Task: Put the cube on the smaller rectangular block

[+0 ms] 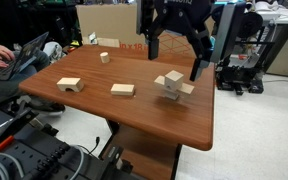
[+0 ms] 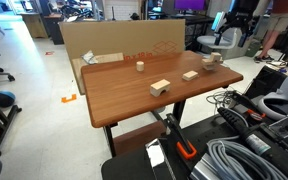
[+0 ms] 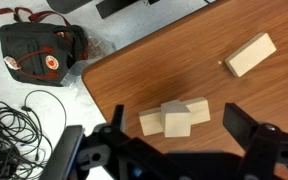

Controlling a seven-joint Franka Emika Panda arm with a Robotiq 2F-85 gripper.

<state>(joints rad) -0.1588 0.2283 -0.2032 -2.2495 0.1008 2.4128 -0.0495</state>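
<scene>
I need to lower my open gripper over the cube on the longer flat block next and close on the cube's opposite sides, since the cube is below my gripper's fingers.
The cube rests askew on top of a longer flat wooden block, near the table's edge. In the wrist view the cube covers that block's middle, and the block's ends stick out on both sides. The smaller rectangular block lies apart on the table with nothing on it, and also shows in the wrist view and an exterior view. My gripper is open and empty, hanging above the cube. In the wrist view its fingers straddle the cube without touching it.
A wooden block with an arch cutout and a tiny pale cylinder lie farther along the table. A cardboard box stands behind the table. A backpack and cables lie on the floor by the table's corner.
</scene>
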